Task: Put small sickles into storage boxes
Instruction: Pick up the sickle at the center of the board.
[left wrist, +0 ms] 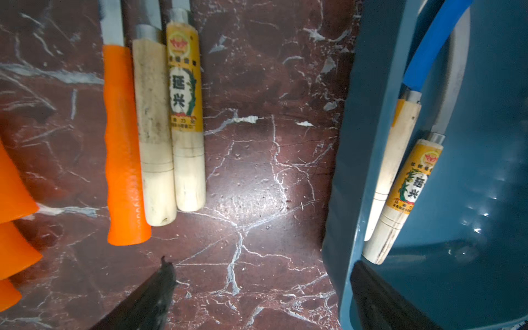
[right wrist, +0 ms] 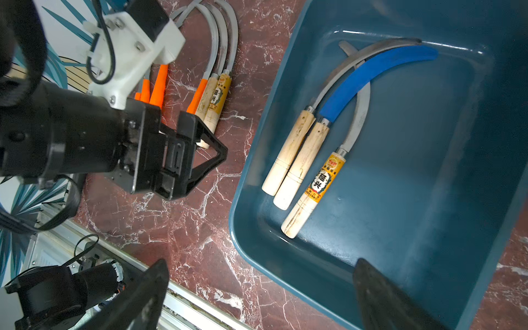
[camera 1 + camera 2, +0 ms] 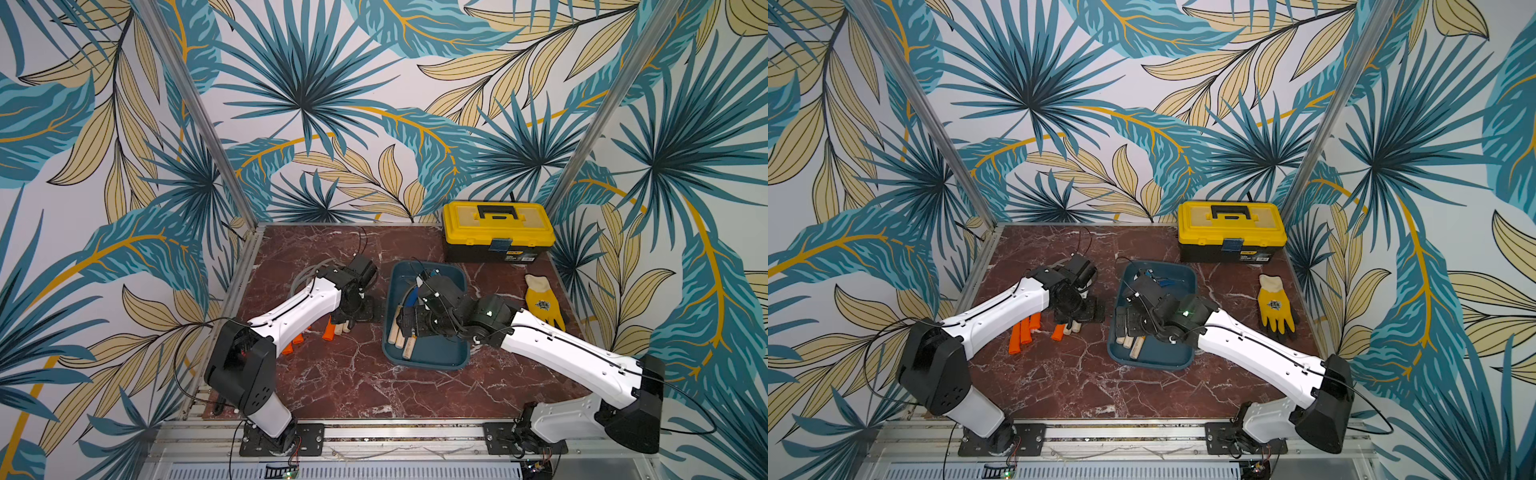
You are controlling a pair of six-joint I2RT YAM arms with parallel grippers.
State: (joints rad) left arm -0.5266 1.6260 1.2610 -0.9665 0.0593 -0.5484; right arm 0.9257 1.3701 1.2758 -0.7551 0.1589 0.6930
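Next, my left gripper moves toward the row and down and closes around the yellow-labelled wood handle [image 3: 346,326], because bare marble lies between that handle and the box [image 3: 436,353].
The teal storage box [image 3: 436,353] [image 2: 428,200] lies mid-table and holds three wood-handled small sickles [image 2: 303,160], one of them blue-bladed [image 2: 368,77]. More sickles lie in a row on the marble to its left, some with orange handles [image 1: 123,143] [image 3: 291,347] and two with wood handles [image 1: 185,114]. My left gripper [image 1: 263,274] [image 3: 353,309] hangs open over bare marble between that row and the box wall [image 1: 368,143], holding nothing. My right gripper [image 2: 261,274] [image 3: 409,322] is open above the sickle handles in the box's left half, also holding nothing.
A shut yellow-and-black toolbox [image 3: 498,232] stands at the back right. A yellow work glove [image 3: 544,305] lies to the right of the box. Metal frame rails [image 3: 374,432] run along the table's front and left edges.
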